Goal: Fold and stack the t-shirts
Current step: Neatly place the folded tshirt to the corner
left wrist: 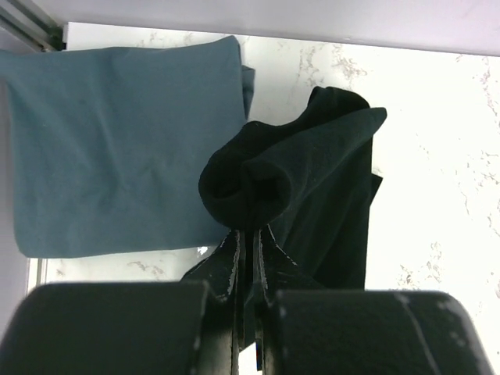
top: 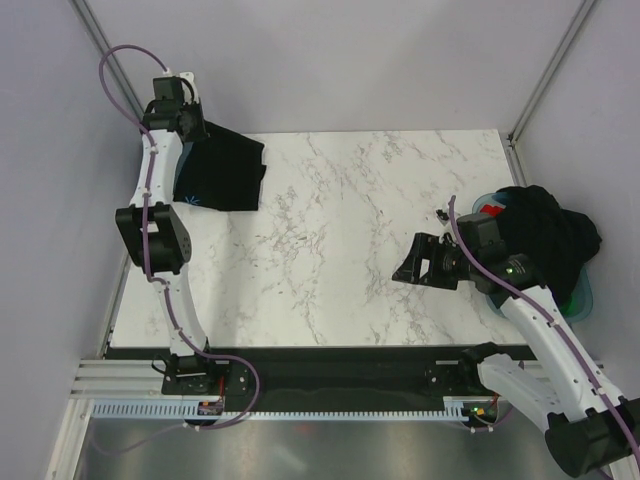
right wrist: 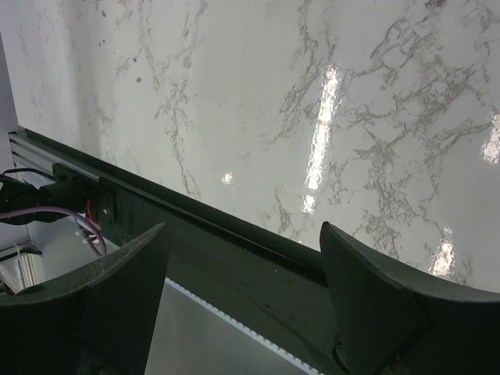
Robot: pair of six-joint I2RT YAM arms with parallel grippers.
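Next, the left gripper moves outward and across the folded teal t-shirt, to its left in the top view, to release the black t-shirt [top: 222, 170] on top of it.
My left gripper [top: 196, 135] is at the table's far left corner, shut on a black t-shirt [top: 222, 170] that hangs bunched from its tips. In the left wrist view the black t-shirt [left wrist: 312, 180] droops over a folded teal t-shirt [left wrist: 117, 141] lying flat on the table. My left gripper [left wrist: 251, 234] pinches a rolled fold of the black cloth. My right gripper [top: 412, 262] is open and empty above the marble at the right, and its fingers [right wrist: 367, 297] stand wide apart in the right wrist view. A heap of dark t-shirts [top: 545, 235] lies at the right edge.
The dark heap sits in a blue basket [top: 583, 298] on the table, at its right edge. The marble table [top: 350, 240] has a dark front rail [right wrist: 234, 242]. Grey walls and frame posts close in the back and sides.
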